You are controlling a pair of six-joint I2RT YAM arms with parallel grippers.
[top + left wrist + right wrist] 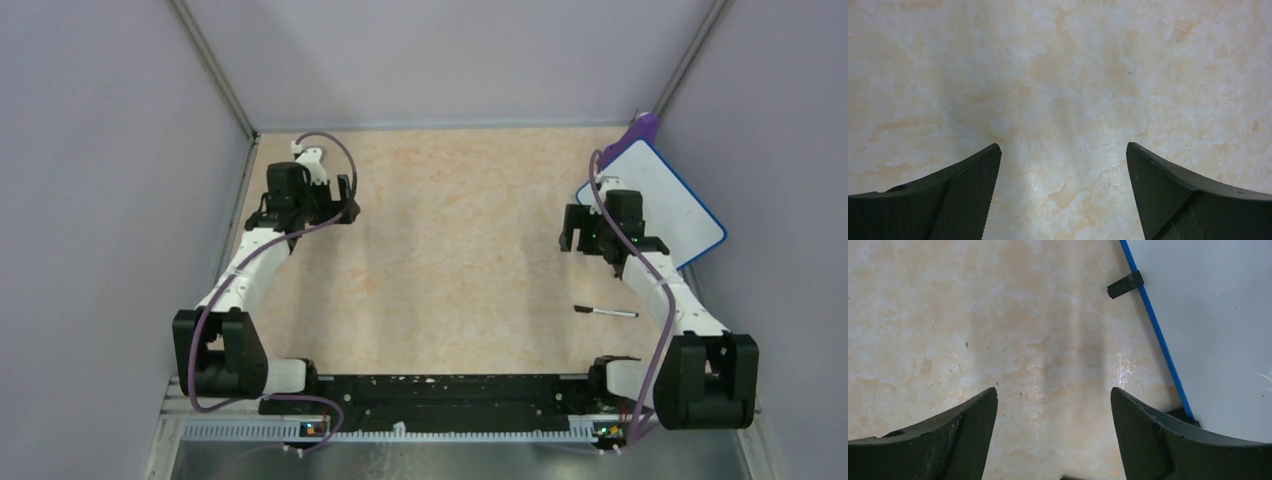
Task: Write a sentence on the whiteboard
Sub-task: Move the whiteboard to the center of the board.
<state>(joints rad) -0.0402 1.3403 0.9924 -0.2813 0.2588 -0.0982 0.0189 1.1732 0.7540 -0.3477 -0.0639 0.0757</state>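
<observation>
The robot should next lower its right gripper toward the right in the wrist view and turn it to straddle the jutting end of the rim's far black foot (1124, 285) below it.
The whiteboard (668, 205) sits tilted at the table's back right corner, white with a thin blue rim. Its face is blank where it shows; no sentence is visible on it. In the right wrist view the whiteboard (1218, 330) fills the right side, a black foot (1124, 285) sticking out from its blue rim. My right gripper (572, 230) hovers just left of the board, open (1054, 392), with only bare table between its fingers. My left gripper (347, 198) is at the far left, open (1063, 150) over bare table. A black marker (605, 312) lies on the table nearer the bases than the right gripper.
A purple object (643, 130) sits behind the whiteboard in the back right corner. Grey walls close the table in on the left, right and back. The tabletop (450, 240) is beige and mottled.
</observation>
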